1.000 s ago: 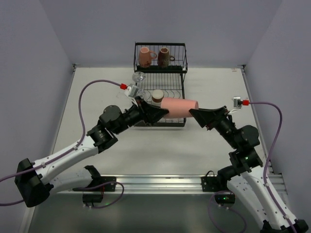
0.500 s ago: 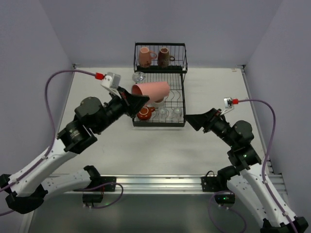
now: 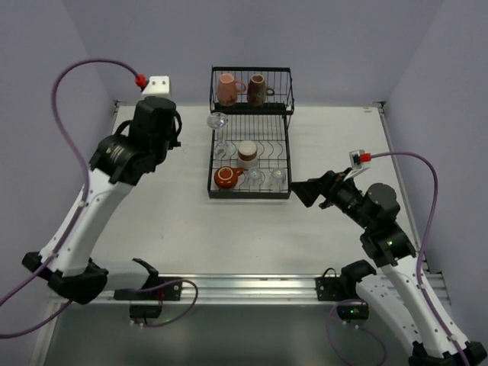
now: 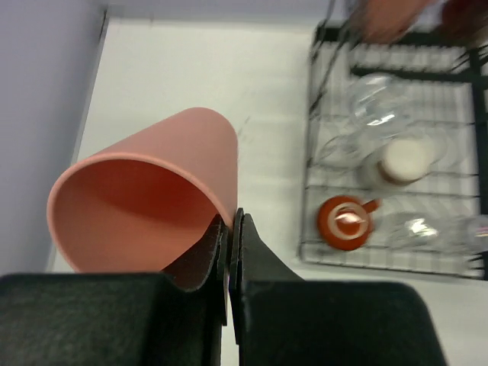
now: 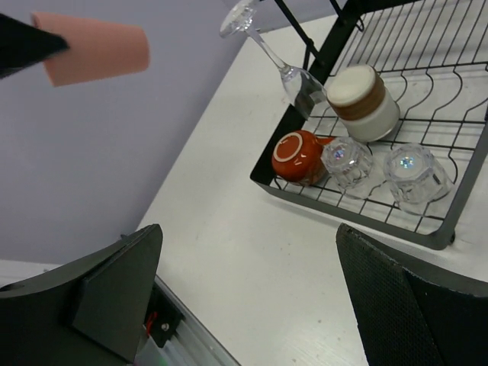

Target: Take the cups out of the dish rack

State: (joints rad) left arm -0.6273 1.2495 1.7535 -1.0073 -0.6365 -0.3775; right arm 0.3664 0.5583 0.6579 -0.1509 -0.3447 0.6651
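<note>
I need to lower the tall salmon tumbler [image 4: 152,191] with my left gripper onto the empty white table, between the dish rack [image 3: 284,149] and the side.
My left gripper [image 4: 231,221] is shut on the rim of the tall salmon tumbler [image 4: 152,191] and holds it on its side in the air, left of the dish rack [image 3: 284,149]. The tumbler also shows in the right wrist view [image 5: 91,47]. From above, my raised left wrist [image 3: 155,122] hides it. My right gripper [image 5: 259,305] is open and empty, just right of the rack's front corner [image 3: 305,191]. The flat tier holds a white-and-brown cup [image 3: 247,154], an orange-red cup [image 3: 226,178] and two clear glasses [image 3: 279,177]. The raised tier holds a pink mug [image 3: 226,88] and a dark brown mug [image 3: 257,89].
A clear wine glass [image 3: 218,122] leans at the rack's back left corner, also in the right wrist view [image 5: 271,53]. Grey walls close in the white table [image 3: 152,213] at back and sides. A metal rail [image 3: 244,288] runs along the near edge.
My left arm has swung up and to the left with the tumbler, away from the rack. My right gripper let go of the tumbler and moved down a little.
</note>
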